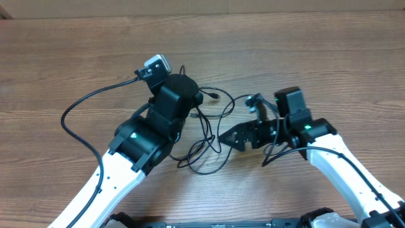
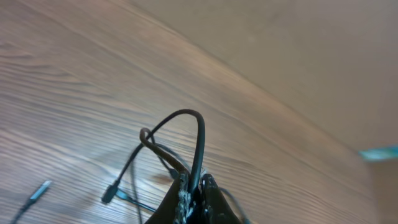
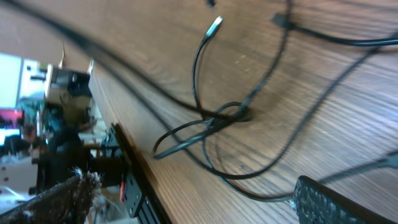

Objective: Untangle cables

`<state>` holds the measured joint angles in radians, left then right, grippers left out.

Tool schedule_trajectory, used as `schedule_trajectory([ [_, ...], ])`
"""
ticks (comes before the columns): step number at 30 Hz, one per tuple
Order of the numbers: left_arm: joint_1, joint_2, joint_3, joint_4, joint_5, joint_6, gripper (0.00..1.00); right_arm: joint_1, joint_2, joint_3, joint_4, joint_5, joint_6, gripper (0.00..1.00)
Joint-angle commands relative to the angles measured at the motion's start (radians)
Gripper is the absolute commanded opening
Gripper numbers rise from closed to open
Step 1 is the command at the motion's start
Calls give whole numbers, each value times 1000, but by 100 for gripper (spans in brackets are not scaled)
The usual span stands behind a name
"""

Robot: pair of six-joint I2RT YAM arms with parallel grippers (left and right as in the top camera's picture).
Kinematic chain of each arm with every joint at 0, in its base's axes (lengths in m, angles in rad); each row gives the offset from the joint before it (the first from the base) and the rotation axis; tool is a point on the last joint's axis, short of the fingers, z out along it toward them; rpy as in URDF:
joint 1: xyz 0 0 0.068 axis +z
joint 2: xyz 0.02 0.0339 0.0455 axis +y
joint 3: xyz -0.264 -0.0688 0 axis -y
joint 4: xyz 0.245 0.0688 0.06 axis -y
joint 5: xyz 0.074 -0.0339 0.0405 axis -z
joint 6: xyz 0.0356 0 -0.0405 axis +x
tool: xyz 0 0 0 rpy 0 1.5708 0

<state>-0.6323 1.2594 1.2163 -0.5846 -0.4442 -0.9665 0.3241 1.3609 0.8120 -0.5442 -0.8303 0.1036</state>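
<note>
My left gripper lowers to its left in the overhead view next and releases the cord, since wood beside the loops lies below it that way.
The cables are thin black cords lying in loose loops on the wooden table between my two arms, with a small plug end near the left arm. My left gripper is shut on one cord. In the left wrist view, that cord rises from the closed fingers in a tight arch, and two plug ends lie on the wood. My right gripper is open and empty, low over the table just right of the loops. The right wrist view shows crossed cords and a metal-tipped plug beyond the spread fingers.
A thicker black camera wire arcs over the table left of the left arm. The table's front edge with a black rail shows in the right wrist view, close to the gripper. Cardboard wall stands behind the table.
</note>
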Motion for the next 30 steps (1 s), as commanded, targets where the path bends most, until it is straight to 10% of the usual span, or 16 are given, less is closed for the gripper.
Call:
schedule_trajectory([
  [1,35,43,16,-27,-131,-7,4,55,-2,7,16,63,34,100],
  [7,159,152,16,-109,-87,-7,13,79,-2,7,16,128,80,100],
  [11,229,208,16,-164,14,-6,94,80,-2,7,16,134,80,100],
  [12,242,218,16,-177,52,1,100,80,-2,7,16,135,80,100],
  [21,261,241,16,-235,505,475,100,80,-2,7,11,286,182,100],
  [27,261,241,16,-350,486,495,100,79,-2,7,-51,454,320,100],
  [30,264,240,16,-427,251,402,100,79,-2,7,-75,475,320,100],
])
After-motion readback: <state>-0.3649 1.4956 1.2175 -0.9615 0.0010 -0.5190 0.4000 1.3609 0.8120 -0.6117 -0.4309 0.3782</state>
